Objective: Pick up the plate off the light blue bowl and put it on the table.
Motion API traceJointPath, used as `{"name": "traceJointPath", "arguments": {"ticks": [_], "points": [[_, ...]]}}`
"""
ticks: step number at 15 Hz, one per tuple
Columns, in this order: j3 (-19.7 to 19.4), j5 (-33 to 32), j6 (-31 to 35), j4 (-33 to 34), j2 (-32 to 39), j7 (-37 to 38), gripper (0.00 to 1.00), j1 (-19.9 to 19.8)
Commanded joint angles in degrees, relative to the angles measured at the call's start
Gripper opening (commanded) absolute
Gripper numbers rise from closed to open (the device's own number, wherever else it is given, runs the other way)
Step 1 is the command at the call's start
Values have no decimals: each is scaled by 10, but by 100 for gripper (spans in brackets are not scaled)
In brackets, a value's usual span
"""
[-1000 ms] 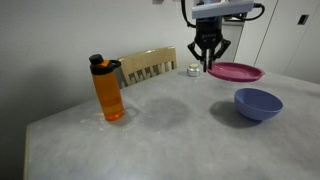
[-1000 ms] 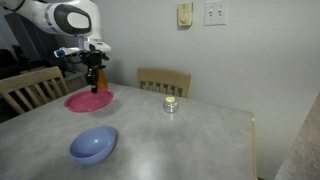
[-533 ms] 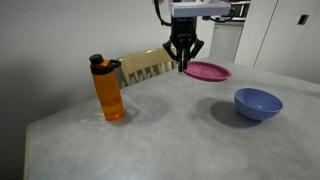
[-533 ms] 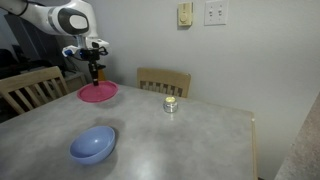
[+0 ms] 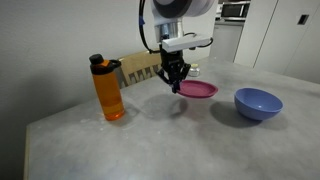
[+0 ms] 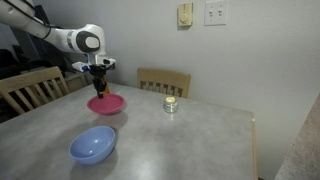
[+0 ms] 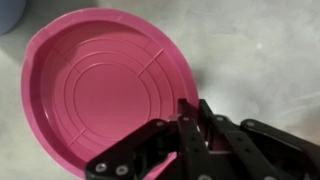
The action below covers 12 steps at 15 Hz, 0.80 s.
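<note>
The robot's gripper will next bring the hovering plate straight down onto the bare table below, clear of the light blue bowl (image 5: 258, 102), and let go of the plate's rim.
My gripper (image 5: 175, 84) is shut on the rim of the magenta-pink plate (image 5: 198, 90) and holds it just above the grey table (image 5: 150, 140). The plate shows in both exterior views (image 6: 108, 104) and fills the wrist view (image 7: 95, 90), where my fingers (image 7: 188, 122) pinch its near edge. The plate does not touch the table. The light blue bowl (image 5: 258, 102) stands empty on the table, apart from the plate; it also shows in an exterior view (image 6: 92, 144), and its edge shows in the wrist view's top left corner (image 7: 10, 12).
An orange bottle with a black cap (image 5: 107, 88) stands on the table near the gripper. A small glass jar (image 6: 171, 104) sits near the table's far edge. Wooden chairs (image 6: 163, 80) (image 5: 140, 67) stand beside the table.
My gripper has carried the plate sideways away from above the bowl and lowered it toward the table's middle. The bowl has not moved.
</note>
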Motion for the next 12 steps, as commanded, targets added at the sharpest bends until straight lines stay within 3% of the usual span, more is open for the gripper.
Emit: {"name": "traceJointPath", "arguments": {"ticks": [1, 12], "points": [[-6, 4, -35, 74, 62, -27, 3, -4], [3, 13, -3, 84, 79, -91, 3, -12]]}}
